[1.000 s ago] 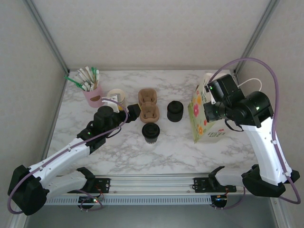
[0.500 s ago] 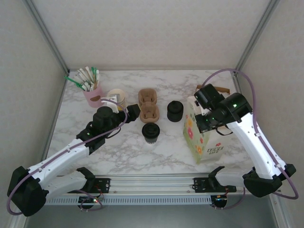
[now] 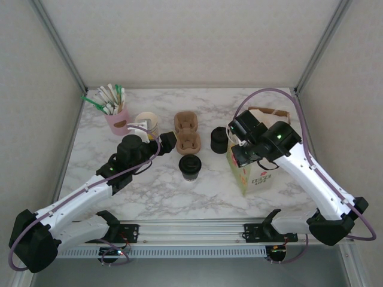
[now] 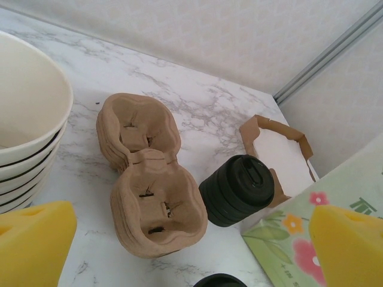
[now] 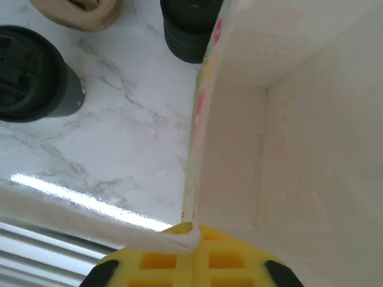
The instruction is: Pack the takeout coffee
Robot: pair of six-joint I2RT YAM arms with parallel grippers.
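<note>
The bare tabletop by the black lids lies outward, so I will next move the bag in my right gripper outward, closer to the coffee (image 3: 190, 165), and let go of the bag's rim.
The takeout coffee (image 3: 190, 165), a small cup with a black lid, stands mid-table; its lid edge (image 4: 220, 280) shows at the bottom of the left wrist view, and part of the cup (image 5: 33, 75) at the left edge of the right wrist view. My left gripper (image 3: 169, 140) hovers open just left of it, yellow fingertips (image 4: 33, 239) spread wide around nothing. My right gripper (image 5: 194, 242) is shut on the rim of a flowered paper bag (image 3: 251, 170), which stands open right of the coffee, its white inside (image 5: 299, 119) showing.
A stack of brown cup carriers (image 3: 187, 133) and a black stack of lids (image 3: 219, 139) sit behind the coffee. A stack of cream cups (image 3: 146, 124) and a pink pot of stirrers (image 3: 114, 113) stand at the back left. A brown cardboard tray (image 3: 269, 113) lies behind the bag.
My right arm has carried the paper bag from the right side leftward, to just beside the lid stack and coffee. The left arm has not moved.
</note>
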